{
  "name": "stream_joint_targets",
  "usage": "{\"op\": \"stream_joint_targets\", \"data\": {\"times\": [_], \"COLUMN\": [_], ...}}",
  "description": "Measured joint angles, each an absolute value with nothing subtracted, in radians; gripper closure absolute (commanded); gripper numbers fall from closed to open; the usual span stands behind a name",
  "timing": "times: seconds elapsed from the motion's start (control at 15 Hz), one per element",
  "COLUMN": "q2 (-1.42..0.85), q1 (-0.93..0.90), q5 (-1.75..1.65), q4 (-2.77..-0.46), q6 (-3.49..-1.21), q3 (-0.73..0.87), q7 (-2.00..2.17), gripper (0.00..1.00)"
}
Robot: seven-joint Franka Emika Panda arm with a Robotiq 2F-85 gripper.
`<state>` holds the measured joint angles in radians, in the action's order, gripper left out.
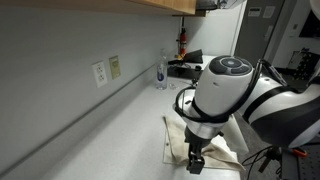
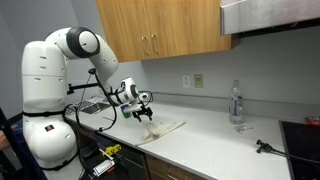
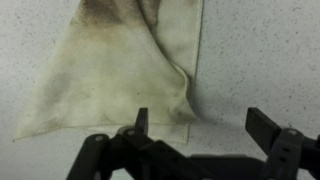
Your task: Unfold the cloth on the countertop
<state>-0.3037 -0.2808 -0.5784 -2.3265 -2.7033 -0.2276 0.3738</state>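
My gripper should next move toward the middle of the cloth and go down to the flap edge at the cloth's corner (image 1: 184, 159) (image 3: 184, 110), because one open finger is over bare countertop.
The beige cloth (image 3: 110, 70) lies on the white countertop (image 3: 260, 60), stained brown near its top, with a folded flap along its right edge. It also shows in both exterior views (image 1: 215, 148) (image 2: 162, 129). My gripper (image 3: 200, 125) is open and empty. It hangs just above the cloth's lower right corner, with its left finger over the cloth's edge and its right finger over bare counter. In an exterior view the gripper (image 1: 197, 160) points down at the near edge of the cloth. In an exterior view the gripper (image 2: 145, 113) is over the cloth's left end.
A clear bottle (image 2: 237, 103) stands near the wall, also seen in an exterior view (image 1: 162, 74). Wall outlets (image 1: 99, 72) sit above the counter. A stove (image 2: 300, 135) lies at the far end, with a dark tool (image 2: 266, 148) beside it. A wire rack (image 2: 95, 106) is by the arm.
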Motion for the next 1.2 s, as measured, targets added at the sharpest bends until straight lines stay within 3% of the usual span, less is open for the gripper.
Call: {"op": "stream_joint_targets", "data": {"times": [0.13,0.8,1.2], "q2": [-0.304,-0.360,-0.397], "q1": [-0.281,-0.281,-0.364], "q5": [-0.578,-0.592,-0.592], "q4": [-2.328,-2.296,-2.254], "q6": [-2.703,-2.703,-2.703], "q3": [-0.227,-0.208,-0.103], "q7": [0.374,0.374,0.374], "gripper": [0.00,0.00,0.02]}}
